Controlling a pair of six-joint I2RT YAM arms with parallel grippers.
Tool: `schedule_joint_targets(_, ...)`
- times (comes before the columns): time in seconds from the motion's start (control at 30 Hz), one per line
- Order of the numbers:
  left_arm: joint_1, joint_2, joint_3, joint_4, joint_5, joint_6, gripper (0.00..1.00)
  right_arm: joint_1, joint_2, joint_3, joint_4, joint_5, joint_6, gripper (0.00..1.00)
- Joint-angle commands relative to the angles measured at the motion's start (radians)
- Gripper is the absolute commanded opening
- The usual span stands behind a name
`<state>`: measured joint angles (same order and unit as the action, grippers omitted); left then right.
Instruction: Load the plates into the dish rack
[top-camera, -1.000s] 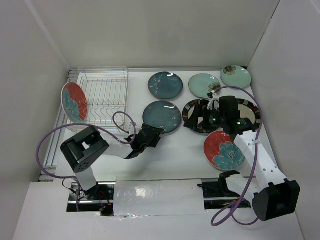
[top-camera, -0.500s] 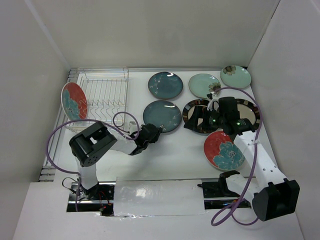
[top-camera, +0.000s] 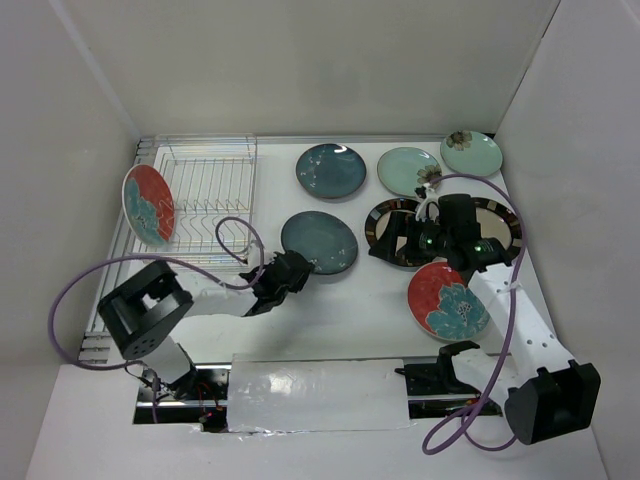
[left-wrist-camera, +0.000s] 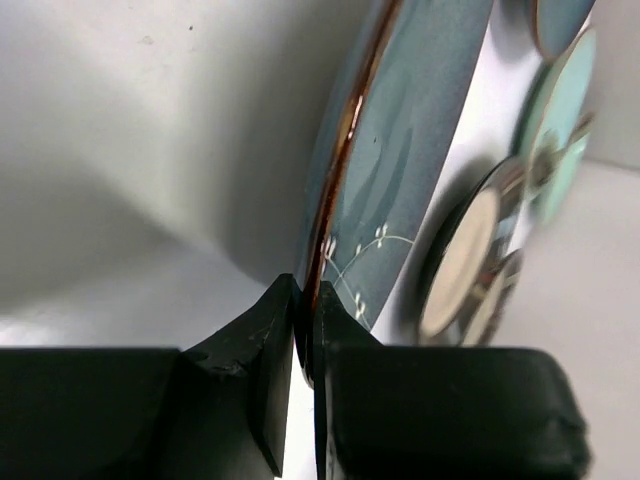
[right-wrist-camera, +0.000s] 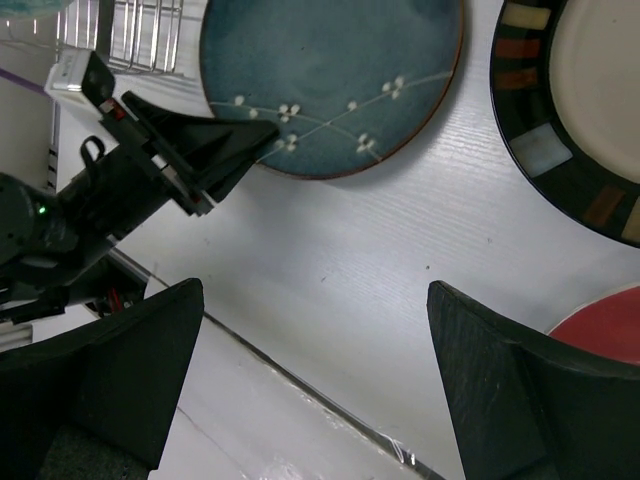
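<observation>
The robot will next swing its left gripper up and outward and let go in the slot (top-camera: 181, 211) beside the upright red plate, since that is to the gripper's left in the top view.
My left gripper (top-camera: 296, 268) (left-wrist-camera: 305, 330) is shut on the near rim of a dark teal plate (top-camera: 320, 242) (left-wrist-camera: 410, 170), which tilts up off the table. The right wrist view shows the same plate (right-wrist-camera: 330, 80) with the left gripper's fingers (right-wrist-camera: 235, 140) on its edge. My right gripper (top-camera: 392, 243) (right-wrist-camera: 315, 290) hangs open and empty above a cream plate with a dark rim (top-camera: 400, 232) (right-wrist-camera: 590, 110). One red plate (top-camera: 149, 204) stands upright at the left end of the dish rack (top-camera: 205, 195). Another red plate (top-camera: 447, 300) lies at the front right.
At the back lie a second dark teal plate (top-camera: 331, 170) and two pale mint plates (top-camera: 408, 170) (top-camera: 471, 152). A second cream plate (top-camera: 495, 222) sits partly under my right arm. White walls close in both sides and the back.
The left gripper closed on the teal plate's rim and drew it slightly left, tilting it up. The left arm's elbow swung left. The right arm stayed still.
</observation>
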<state>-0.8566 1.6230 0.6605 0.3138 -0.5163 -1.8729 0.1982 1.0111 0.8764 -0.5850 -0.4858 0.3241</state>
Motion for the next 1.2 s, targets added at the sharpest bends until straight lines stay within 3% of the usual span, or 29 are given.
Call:
schedule_joint_targets(0.0,-0.024,-0.145,0.069,-0.128,-0.083,0.194,0.0,0.003,-0.037,0.041,0.001,0.012,-0.014,0.99)
schedule_joint_targets(0.2,-0.024,-0.291,0.287,-0.412,-0.128,0.44,0.0,0.003,-0.065,0.07,-0.019,0.046,-0.033,0.99)
schedule_joint_targets(0.43,0.05,-0.397,0.559,-0.637,-0.162,0.922,0.0,0.003,-0.074,0.081,-0.038,0.067,-0.042,0.99)
schedule_joint_targets(0.63,0.247,-0.526,0.636,-0.596,-0.182,1.308,0.0,0.003,-0.074,0.09,-0.038,0.076,-0.051,0.99)
schedule_joint_targets(0.73,0.382,-0.561,0.669,-0.535,-0.205,1.597,0.0,0.003,-0.063,0.09,-0.038,0.076,-0.051,0.99)
schedule_joint_targets(0.97,0.525,-0.601,0.599,-0.314,-0.298,2.013,0.0,0.003,-0.034,0.061,-0.029,0.076,-0.06,0.99)
schedule_joint_targets(1.03,0.569,-0.601,0.542,-0.199,-0.321,2.086,0.0,0.003,-0.025,0.052,-0.029,0.076,-0.06,0.99)
schedule_joint_targets(1.17,0.649,-0.578,0.499,-0.151,-0.292,2.144,0.0,0.012,-0.016,0.042,-0.029,0.076,-0.069,0.99)
